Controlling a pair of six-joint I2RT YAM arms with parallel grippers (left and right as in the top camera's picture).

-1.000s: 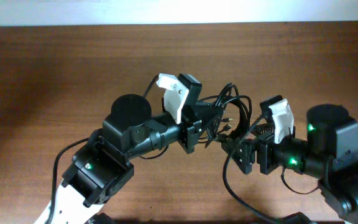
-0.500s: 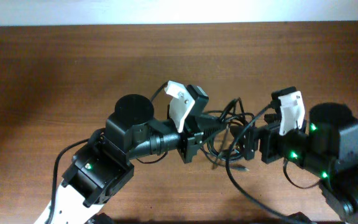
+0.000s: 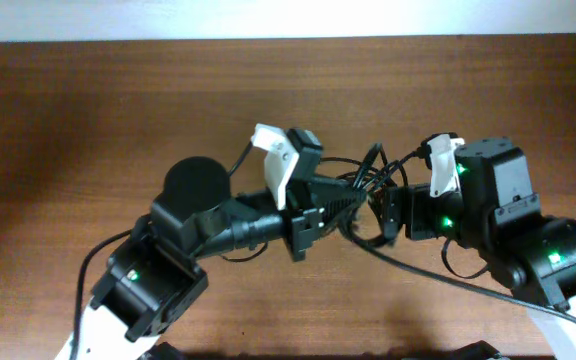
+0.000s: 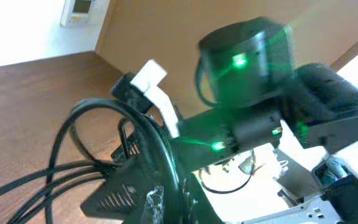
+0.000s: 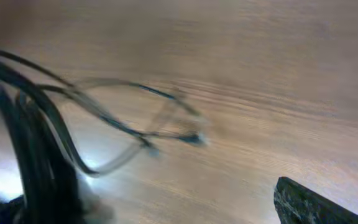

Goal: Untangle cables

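Note:
My left gripper carries the bundle to the left in the overhead view next, then down onto the table, since the right gripper stands open.
The cables (image 3: 370,170) are a bundle of thin black cords hanging in the air between my two grippers above the brown table. My left gripper (image 3: 348,198) is shut on the bundle. In the left wrist view a cord runs down between its fingers (image 4: 182,200) and loops (image 4: 73,124) fan out to the left. My right gripper (image 3: 390,208) is just right of the bundle. In the blurred right wrist view its fingers (image 5: 145,196) are wide apart, the cords (image 5: 36,137) lie against the left finger, and a loose plug end (image 5: 191,138) dangles.
The wooden table (image 3: 118,100) spreads to all sides, with a white wall along its far edge. The right arm's body (image 4: 253,56) with green lights fills the left wrist view. A thicker black arm wire (image 3: 418,270) trails under the right arm.
The right arm has swung up and left, closer to the bundle. The cables have been drawn into a tighter bunch between the grippers. The left gripper keeps its hold.

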